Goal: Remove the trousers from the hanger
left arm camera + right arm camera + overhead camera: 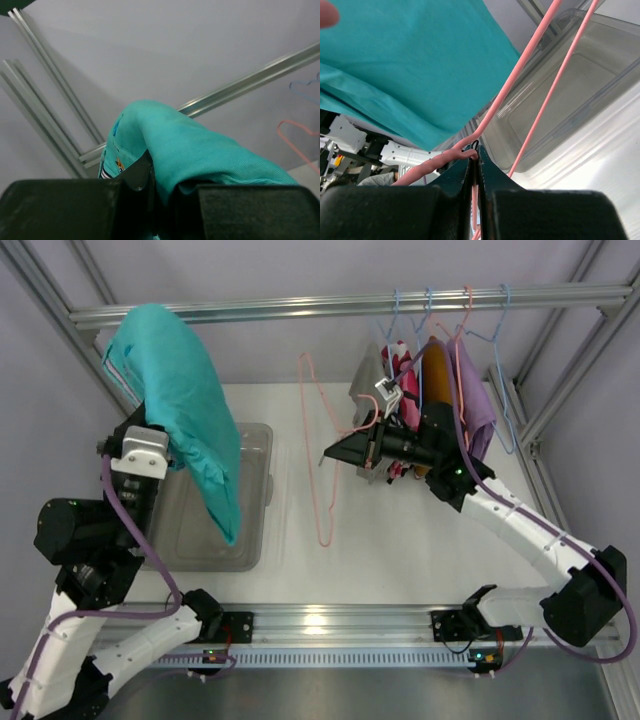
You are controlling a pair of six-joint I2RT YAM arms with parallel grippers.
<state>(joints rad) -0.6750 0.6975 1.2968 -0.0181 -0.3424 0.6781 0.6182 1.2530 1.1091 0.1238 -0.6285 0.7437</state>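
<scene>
My left gripper moves down toward the clear bin's bottom next, tipping over, to release the trousers there, since they hang clear of the pink hanger.
The teal trousers hang from my left gripper, which is shut on their fabric and holds them up over the clear bin; the cloth is pinched between its jaws in the left wrist view. My right gripper is shut on the pink wire hanger, which hangs bare in mid-table, apart from the trousers. In the right wrist view the hanger's twisted neck sits between the closed fingers, with the trousers beyond.
A clear plastic bin stands on the table at left, below the trousers. A metal rail spans the back with several hangers and clothes at the right. Frame posts rise at both sides.
</scene>
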